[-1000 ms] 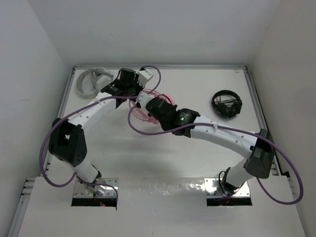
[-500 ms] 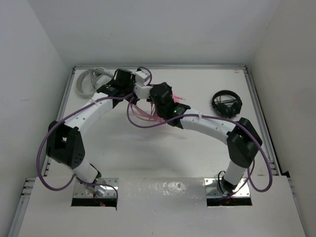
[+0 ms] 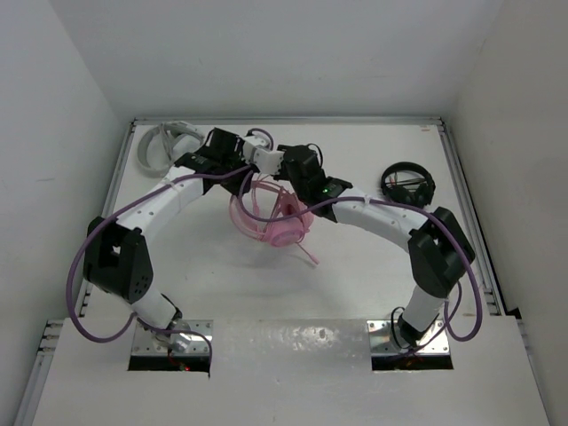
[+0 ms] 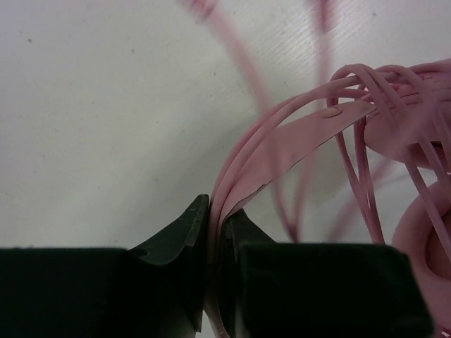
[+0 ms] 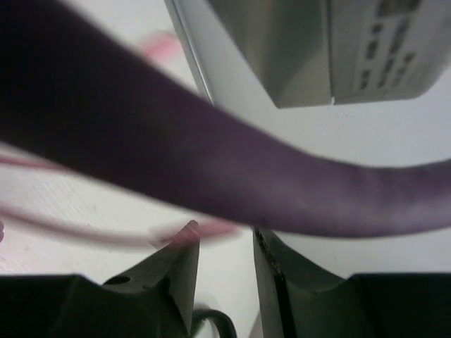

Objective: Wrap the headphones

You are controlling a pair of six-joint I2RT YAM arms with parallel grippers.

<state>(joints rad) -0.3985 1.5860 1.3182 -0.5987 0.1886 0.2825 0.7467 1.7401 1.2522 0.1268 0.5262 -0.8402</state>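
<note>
The cable already loops around the headphones. So my left gripper will carry the pink headband (image 4: 296,141) outward next, then lower the headband onto the table and let go of it.
The pink headphones (image 3: 273,220) hang from my left gripper above the table's middle, their thin cable looped over them and one end trailing toward the near side. In the left wrist view my left gripper (image 4: 215,220) is shut on the pink headband (image 4: 296,141). Cable loops (image 4: 366,77) and an earcup (image 4: 423,232) show to its right. From above, the left gripper (image 3: 255,174) sits at the headphones' far edge. My right gripper (image 3: 284,163) is just right of it, and in its wrist view the right gripper (image 5: 225,243) is open. A blurred pink cable (image 5: 211,229) passes just beyond one fingertip.
Grey-white headphones (image 3: 164,145) lie in the far left corner and smaller black headphones (image 3: 407,187) at the right. A purple arm cable (image 5: 282,190) crosses close in front of the right wrist camera, and the left arm's white body (image 5: 282,42) is right above it.
The right gripper has opened and let the pink cable go. Its arm swung off the headphones toward the far side, beside the left gripper. The left gripper stayed shut on the headband.
</note>
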